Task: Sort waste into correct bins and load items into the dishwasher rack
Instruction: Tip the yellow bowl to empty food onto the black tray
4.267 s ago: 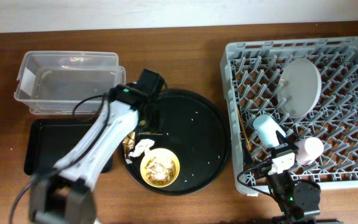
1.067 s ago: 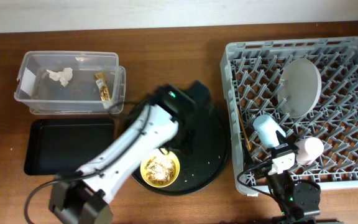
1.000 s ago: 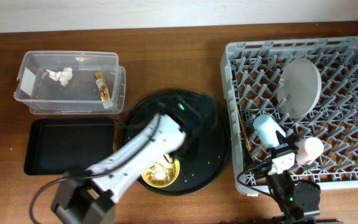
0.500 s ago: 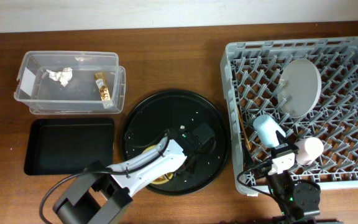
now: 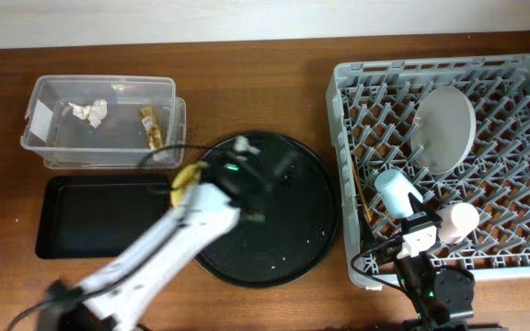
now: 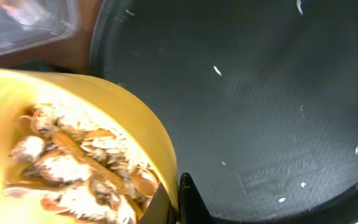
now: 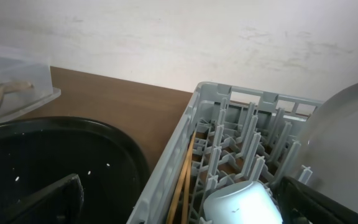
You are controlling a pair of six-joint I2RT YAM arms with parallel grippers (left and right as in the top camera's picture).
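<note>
Food scraps fill the bowl. My left gripper will next tip it over the shallow black tray [image 5: 99,216], then release it over the round tray [image 5: 274,221] beside the rack.
My left gripper [image 6: 178,202] is shut on the rim of the yellow bowl [image 6: 86,93], one finger inside and one outside. Beige food scraps [image 6: 73,168] fill the bowl. In the overhead view the bowl [image 5: 183,176] hangs tilted over the left edge of the round black tray [image 5: 274,221], blurred with the left gripper [image 5: 197,175]. The clear tub [image 5: 44,138] holds the tissue [image 5: 88,111] and the wrapper [image 5: 152,129]. The shallow black tray [image 5: 99,216] lies below it. The dishwasher rack [image 5: 357,83] holds the plate [image 5: 444,129], blue cup [image 5: 396,193], pink cup [image 5: 458,221] and chopsticks [image 5: 364,198]. My right gripper [image 5: 410,241] stands open at the rack's front-left.
White crumbs dot the round black tray [image 6: 260,93]. The right wrist view shows the rack wall [image 7: 185,137], chopsticks [image 7: 184,180], blue cup [image 7: 241,202] and plate [image 7: 347,143]. A pale wall runs along the table's far edge.
The left gripper shut on the yellow bowl's rim at the front of the round tray, then carried it up and left to the tray's left edge. The right arm has not moved.
</note>
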